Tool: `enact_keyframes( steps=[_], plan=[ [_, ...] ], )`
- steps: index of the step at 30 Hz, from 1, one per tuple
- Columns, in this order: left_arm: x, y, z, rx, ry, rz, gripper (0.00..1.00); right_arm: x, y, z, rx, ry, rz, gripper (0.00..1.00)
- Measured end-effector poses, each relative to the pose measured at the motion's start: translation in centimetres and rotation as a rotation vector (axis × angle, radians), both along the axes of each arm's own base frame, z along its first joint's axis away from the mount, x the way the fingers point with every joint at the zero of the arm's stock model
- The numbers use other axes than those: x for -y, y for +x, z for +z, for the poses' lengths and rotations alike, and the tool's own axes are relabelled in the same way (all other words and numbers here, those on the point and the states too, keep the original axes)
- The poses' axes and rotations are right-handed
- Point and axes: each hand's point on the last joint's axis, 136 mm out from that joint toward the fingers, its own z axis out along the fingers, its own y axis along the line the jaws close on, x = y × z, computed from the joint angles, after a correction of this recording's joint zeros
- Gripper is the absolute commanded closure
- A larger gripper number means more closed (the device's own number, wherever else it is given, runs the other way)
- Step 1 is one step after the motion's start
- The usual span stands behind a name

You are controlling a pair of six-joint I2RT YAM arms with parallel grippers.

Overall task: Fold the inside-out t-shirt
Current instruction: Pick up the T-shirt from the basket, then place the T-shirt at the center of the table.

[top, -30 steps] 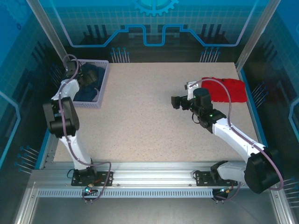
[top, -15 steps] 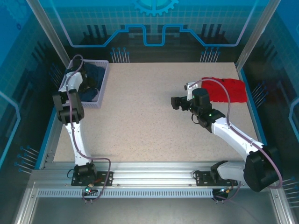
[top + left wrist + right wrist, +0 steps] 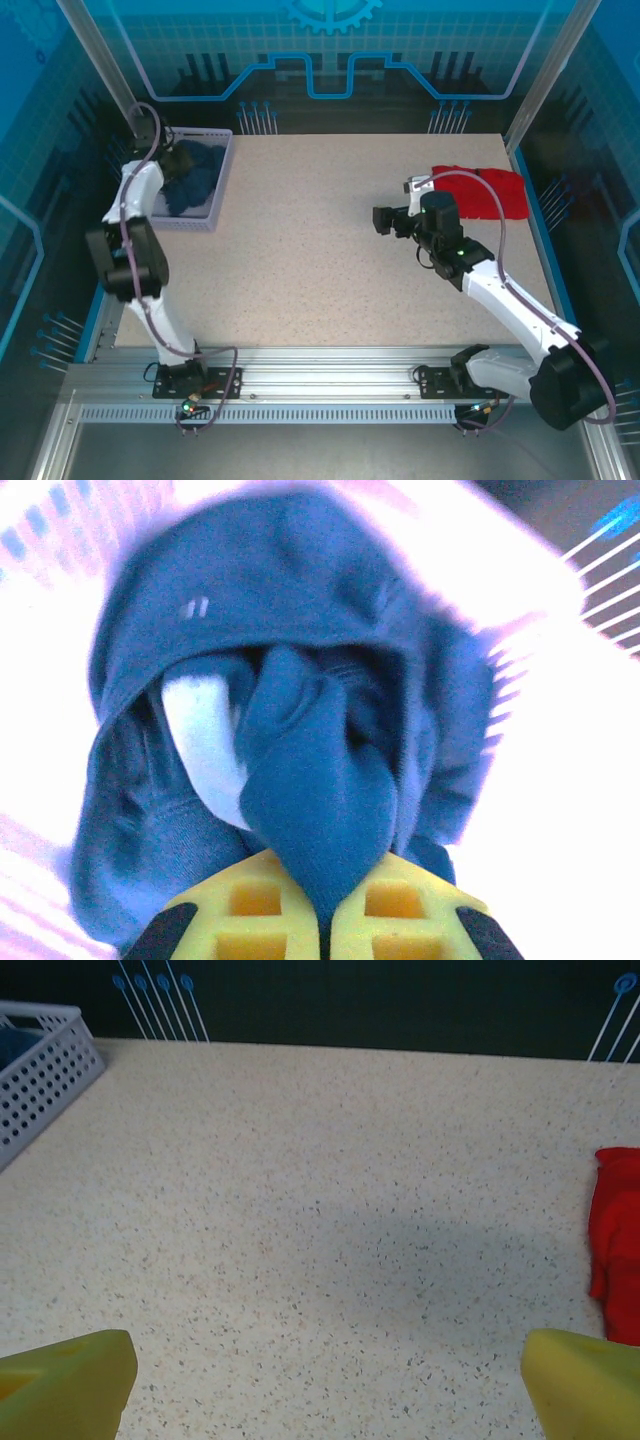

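Note:
My left gripper raises the t-shirt's fold over the basket's side toward the table's middle next and releases it from up high, since bare table lies past that side.
The inside-out t-shirt (image 3: 196, 176) is a crumpled dark navy heap inside the white basket (image 3: 222, 158) at the table's far left. My left gripper (image 3: 172, 160) rises above that basket, lifting the t-shirt. In the left wrist view its yellow jaws (image 3: 330, 905) are shut on a bunched fold of the t-shirt (image 3: 320, 790), and a white tag (image 3: 205, 735) shows beside the fold. My right gripper (image 3: 382, 218) hovers open over the table's middle right, with bare tabletop between its yellow fingertips (image 3: 328, 1380).
A folded bright red garment (image 3: 482, 190) lies at the far right of the table, just behind my right arm, and shows at the right edge as the red garment (image 3: 618, 1250). The basket's perforated wall (image 3: 40, 1065) stands at the far left.
My left gripper has closed from wide open onto the t-shirt in the basket, and the left arm has shifted over the basket. The right arm has drifted slightly right, still open.

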Motion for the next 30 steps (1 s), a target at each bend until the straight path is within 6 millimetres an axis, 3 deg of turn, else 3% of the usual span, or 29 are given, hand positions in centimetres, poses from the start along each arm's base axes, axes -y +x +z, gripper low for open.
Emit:
enact_keyframes(
  steps=[3,6,9,12,16,22,25,28,30],
  plan=[
    [2.7,-1.4,11.6,0.284,0.106,-0.004,1.0,0.1,-0.3,1.1,0.02,0.012,-0.001,0.0],
    [7.5,-4.4,22.8,0.577,0.168,-0.075,1.0,0.3,-0.5,1.6,0.026,0.013,-0.003,0.0],
    [12.8,-7.8,29.9,0.753,0.175,-0.202,1.0,0.5,-0.6,2.0,0.028,0.008,-0.012,0.0],
    [18.0,-10.0,33.7,0.842,0.151,-0.352,1.0,0.7,-0.7,2.6,0.025,-0.007,-0.017,0.0],
    [24.6,-12.2,34.5,0.849,0.101,-0.557,1.0,1.0,-0.6,4.7,0.044,-0.026,-0.012,0.0],
    [32.0,-14.2,31.7,0.766,0.022,-0.765,1.0,3.1,-1.3,6.7,0.051,-0.05,-0.042,0.0],
    [34.6,-14.7,28.9,0.704,-0.022,-0.821,1.0,3.9,-1.9,6.5,0.028,-0.056,-0.047,0.0],
    [36.3,-14.1,24.7,0.61,-0.069,-0.835,1.0,4.4,-2.3,5.6,-0.016,-0.057,-0.044,0.0],
    [37.0,-12.7,21.6,0.537,-0.082,-0.822,0.91,4.7,-2.3,4.9,-0.05,-0.053,-0.039,0.0]
  ],
)
